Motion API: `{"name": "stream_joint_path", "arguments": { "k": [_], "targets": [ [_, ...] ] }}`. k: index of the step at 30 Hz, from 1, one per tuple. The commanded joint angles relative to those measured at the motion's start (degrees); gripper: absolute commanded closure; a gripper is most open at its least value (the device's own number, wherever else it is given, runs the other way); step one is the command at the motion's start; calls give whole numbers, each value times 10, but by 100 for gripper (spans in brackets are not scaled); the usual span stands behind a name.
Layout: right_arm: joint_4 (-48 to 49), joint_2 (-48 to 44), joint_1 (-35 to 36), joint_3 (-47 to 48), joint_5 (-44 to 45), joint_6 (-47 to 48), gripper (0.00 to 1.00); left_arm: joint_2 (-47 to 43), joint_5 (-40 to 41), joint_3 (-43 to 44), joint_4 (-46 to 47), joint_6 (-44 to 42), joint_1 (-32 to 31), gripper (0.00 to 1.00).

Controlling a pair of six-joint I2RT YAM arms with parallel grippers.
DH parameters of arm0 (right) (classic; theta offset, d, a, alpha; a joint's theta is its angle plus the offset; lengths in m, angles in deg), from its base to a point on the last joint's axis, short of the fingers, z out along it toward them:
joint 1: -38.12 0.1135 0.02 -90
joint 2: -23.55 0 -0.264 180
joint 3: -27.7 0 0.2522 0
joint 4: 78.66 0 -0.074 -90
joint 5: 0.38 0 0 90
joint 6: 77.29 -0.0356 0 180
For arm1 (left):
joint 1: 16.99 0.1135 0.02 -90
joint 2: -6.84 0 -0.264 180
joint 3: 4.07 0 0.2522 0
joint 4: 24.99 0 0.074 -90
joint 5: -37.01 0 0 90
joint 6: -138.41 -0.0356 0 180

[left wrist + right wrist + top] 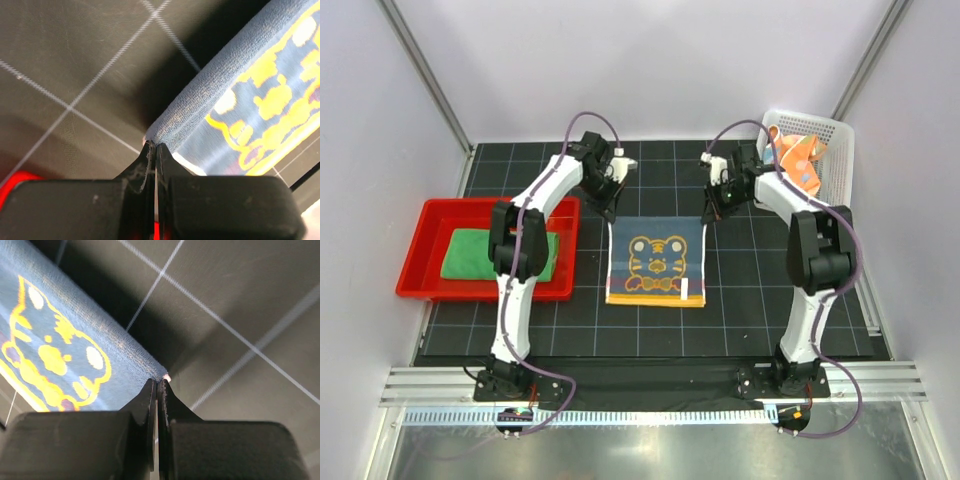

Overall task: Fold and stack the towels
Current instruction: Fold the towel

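I need to move my right gripper back and down to the yellow-orange edge's corner by the white tag (699, 300) and let go of the towel's hem, because the tiger towel (656, 260) is still spread open.
The dark blue tiger towel (656, 260) hangs stretched between my two grippers over the mat's middle, its yellow-orange edge nearest the arms. My left gripper (611, 213) is shut on its far left corner; in the left wrist view the jaws (154, 146) pinch the blue hem (210, 90). My right gripper (708, 214) is shut on its far right corner; in the right wrist view the jaws (159, 381) pinch the hem (100, 325). The green towel (498, 253) lies folded in the red tray (430, 215). The orange dotted towel (798, 160) sits crumpled in the white mesh basket (840, 140).
The black gridded mat (760, 300) covers the table. The red tray stands at the left edge, the basket at the far right corner. Grey walls close in on both sides and the back.
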Motion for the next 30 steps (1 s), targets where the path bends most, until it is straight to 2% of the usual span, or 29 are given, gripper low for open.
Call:
{"name": "stream_joint_path", "arguments": {
  "k": [1,5,9,14,19,30],
  "targets": [
    [107,-90,-2,-46,73,-36,99,-94,49,-29,58,13,-11,100],
    [135,-147,13,-100,129,-48,99,-126,68,-61,68,18,-16,100],
    [162,-193,48,-161,215,-71,99,-202,121,-159,121,25,-30,100],
    [208,-252,73,-250,294,-123,99,-248,122,-242,179,54,-37,100],
    [252,-322,111,-322,331,-157,99,-291,148,-320,215,63,-51,100],
    [239,-366,134,-389,345,-234,99,-355,178,-404,230,83,-75,100]
  ]
}}
